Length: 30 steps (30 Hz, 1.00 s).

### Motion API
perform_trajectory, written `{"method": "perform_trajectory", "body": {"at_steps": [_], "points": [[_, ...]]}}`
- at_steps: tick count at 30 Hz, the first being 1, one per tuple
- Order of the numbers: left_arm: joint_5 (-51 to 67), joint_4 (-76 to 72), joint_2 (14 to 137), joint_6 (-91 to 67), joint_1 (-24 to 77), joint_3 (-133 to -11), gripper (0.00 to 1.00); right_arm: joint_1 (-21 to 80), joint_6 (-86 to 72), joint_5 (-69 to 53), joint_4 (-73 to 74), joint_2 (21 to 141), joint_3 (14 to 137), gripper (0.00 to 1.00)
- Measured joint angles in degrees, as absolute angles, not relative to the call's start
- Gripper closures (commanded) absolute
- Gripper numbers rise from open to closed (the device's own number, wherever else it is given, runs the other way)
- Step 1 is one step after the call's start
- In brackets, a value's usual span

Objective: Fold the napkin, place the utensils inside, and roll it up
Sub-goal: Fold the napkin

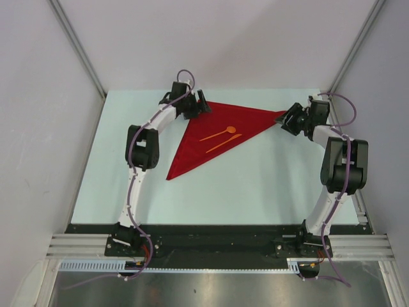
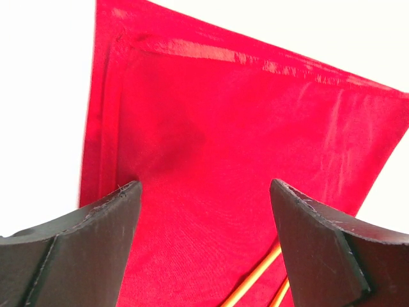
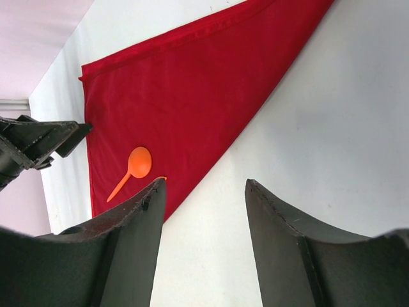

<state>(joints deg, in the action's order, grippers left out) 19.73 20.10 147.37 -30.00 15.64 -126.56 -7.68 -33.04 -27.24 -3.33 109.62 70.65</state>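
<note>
The right gripper's open fingers are around bare table, so it needs to go down next and ease outward onto the napkin's narrow tip [image 1: 285,112], which is below it and farther out.
The red napkin [image 1: 214,137] lies flat on the table, folded into a triangle. Two thin orange utensils lie on it: a spoon [image 1: 217,134] with a round end and a straight piece [image 1: 223,143] beside it. My left gripper [image 1: 203,102] is open at the napkin's far left corner, its jaws wide apart over the cloth [image 2: 211,160], and two orange handles [image 2: 255,278] show between them. My right gripper [image 1: 286,119] is open and empty at the napkin's right tip. Its view shows the napkin [image 3: 192,96] and the spoon [image 3: 135,165] ahead, above bare table.
The pale table [image 1: 255,185] is enclosed by grey walls on the left, back and right. A metal rail [image 1: 217,246] holding both arm bases runs along the near edge.
</note>
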Motion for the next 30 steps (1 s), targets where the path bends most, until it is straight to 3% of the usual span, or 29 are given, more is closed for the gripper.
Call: {"method": "perform_trajectory", "body": {"at_steps": [15, 30], "points": [[18.22, 20.51, 143.98, -26.68, 15.22, -126.63, 0.1, -10.85, -34.41, -26.2, -5.08, 121.64, 79.15, 0.44], [15.05, 21.61, 108.99, -18.35, 12.8, -108.53, 0.08, -13.61, -40.4, -25.5, -10.31, 133.73, 91.0, 0.54]]}}
